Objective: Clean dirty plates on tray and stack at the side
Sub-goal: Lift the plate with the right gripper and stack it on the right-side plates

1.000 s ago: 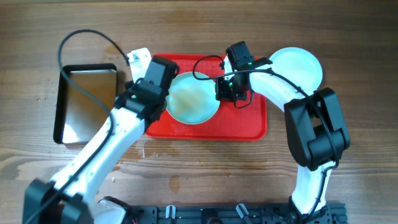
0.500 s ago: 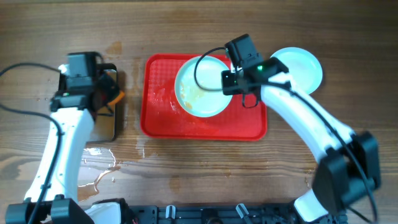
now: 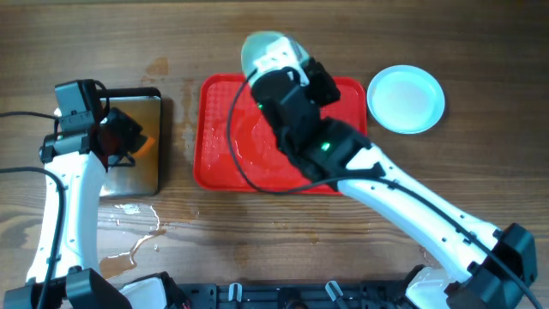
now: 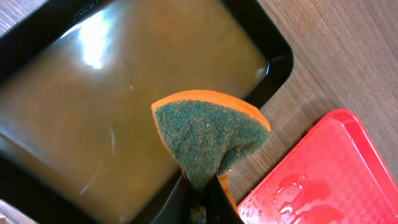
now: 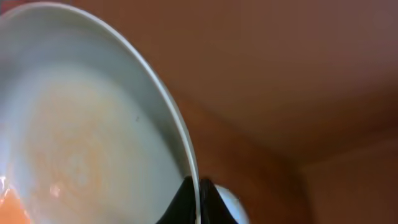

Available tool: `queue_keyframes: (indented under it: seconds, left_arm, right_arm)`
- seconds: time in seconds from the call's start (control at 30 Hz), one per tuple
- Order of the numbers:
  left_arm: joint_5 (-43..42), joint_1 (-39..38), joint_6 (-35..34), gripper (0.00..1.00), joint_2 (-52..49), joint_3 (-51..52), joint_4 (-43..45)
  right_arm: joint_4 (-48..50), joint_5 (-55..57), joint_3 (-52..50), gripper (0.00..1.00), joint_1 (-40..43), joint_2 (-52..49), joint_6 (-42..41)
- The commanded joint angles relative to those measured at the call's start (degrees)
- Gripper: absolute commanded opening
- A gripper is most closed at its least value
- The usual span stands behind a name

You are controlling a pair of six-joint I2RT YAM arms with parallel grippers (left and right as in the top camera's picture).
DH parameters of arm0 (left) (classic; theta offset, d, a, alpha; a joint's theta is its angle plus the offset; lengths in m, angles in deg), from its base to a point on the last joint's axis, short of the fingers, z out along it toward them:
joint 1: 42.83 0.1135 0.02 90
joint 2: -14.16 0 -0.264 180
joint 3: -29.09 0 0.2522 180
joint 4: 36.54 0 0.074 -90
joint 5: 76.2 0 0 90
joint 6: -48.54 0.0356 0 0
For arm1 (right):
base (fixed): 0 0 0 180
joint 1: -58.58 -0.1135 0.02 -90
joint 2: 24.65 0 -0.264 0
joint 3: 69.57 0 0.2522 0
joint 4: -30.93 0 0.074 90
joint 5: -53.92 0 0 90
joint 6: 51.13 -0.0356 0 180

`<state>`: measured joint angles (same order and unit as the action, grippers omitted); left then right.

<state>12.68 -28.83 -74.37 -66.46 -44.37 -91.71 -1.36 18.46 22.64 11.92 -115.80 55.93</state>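
Note:
I next need to bring my right gripper across, then down onto the other pale plate (image 3: 406, 99) (image 5: 234, 206) to let go, since that is below, to its right in the overhead view.
The red tray (image 3: 219, 137) lies mid-table, wet, with no plate visible on it. My right gripper (image 5: 198, 193) is shut on the rim of a pale plate (image 5: 81, 137) with an orange smear, held raised and tilted above the tray's far edge; its rim shows in the overhead view (image 3: 262, 47). Another pale plate (image 3: 406, 99) lies on the table right of the tray. My left gripper (image 4: 199, 196) is shut on an orange sponge with a green scrub face (image 4: 205, 140), over the right edge of the black-rimmed pan (image 4: 124, 93).
The black-rimmed metal pan (image 3: 141, 163) with brownish water stands left of the tray. Water puddles (image 3: 137, 232) lie on the wooden table in front of the pan. Cables trail from both arms.
My right gripper has lifted the smeared plate off the tray and tilted it up toward the camera. My left arm has moved well left, from the tray's left edge to over the pan with the sponge.

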Motion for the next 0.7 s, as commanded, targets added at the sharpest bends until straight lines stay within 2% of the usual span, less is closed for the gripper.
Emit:
queue_keyframes:
  seconds: [0.0,0.13,0.17,0.23,0.3,0.47,0.5,0.53,0.57,0.67]
  left_arm:
    - [-1.0,0.4,-0.5,0.04,0.2,0.2,0.2]
    - [-1.0,0.4,-0.5,0.04,0.2,0.3,0.2]
    - [-1.0,0.4,-0.5,0.04,0.2,0.3,0.2]
    - [-1.0,0.4,-0.5,0.04,0.2,0.5,0.2]
    - [-1.0,0.4,-0.5,0.04,0.2,0.5,0.2]
    - [-1.0,0.4,-0.5,0.04,0.2,0.5,0.2]
    - [-1.0,0.4,-0.5,0.04,0.2,0.5,0.2]
    - [-1.0,0.4,-0.3,0.04,0.2,0.5,0.2]
    - [-1.0,0.4,-0.3,0.04,0.2,0.5,0.2]
    - [-1.0,0.4,-0.3,0.04,0.2,0.5,0.2]
  right_arm:
    - [12.5,15.0,1.1,0.04,-2.4,1.3,26.6]
    - [28.3,19.2,1.1,0.04,-3.8,1.3,43.9]
    - [30.8,19.4,1.1,0.04,-3.8,1.3,45.9]
    - [32.9,19.6,1.1,0.04,-3.8,1.3,46.8]
    - [32.2,20.1,1.0,0.04,-3.8,1.3,44.2]
    - [21.5,19.6,0.7,0.05,-3.7,1.3,26.8]
    - [16.3,17.8,0.7,0.04,-3.5,1.3,20.8]
    - [6.6,12.7,0.7,0.04,-2.8,1.3,9.7]
    - [1.5,8.6,0.7,0.04,-2.3,1.3,3.5]
    - [-8.8,-5.4,0.7,0.04,0.2,1.3,-15.1]
